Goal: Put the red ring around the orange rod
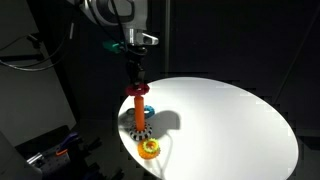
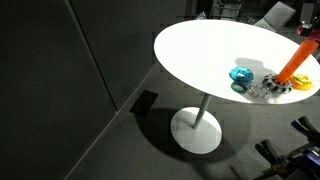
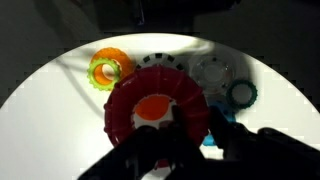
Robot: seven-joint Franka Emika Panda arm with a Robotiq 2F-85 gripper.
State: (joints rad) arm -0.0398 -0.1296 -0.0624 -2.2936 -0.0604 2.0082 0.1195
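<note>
The rod's orange top lies below my gripper, inside the red ring. Next, my gripper moves down over it and releases the ring.
The orange rod stands upright on its speckled base near the edge of the white round table. My gripper is directly above it, shut on the red ring, which sits at the rod's top. In the wrist view the red ring surrounds the rod's orange top, and my dark fingers pinch the ring's wall. The rod also shows in an exterior view, at the frame's right edge.
A yellow-orange ring lies by the table edge in front of the rod and also shows in the wrist view. A blue ring lies beside the base. A teal ring and a clear ring lie close by. Dark surroundings.
</note>
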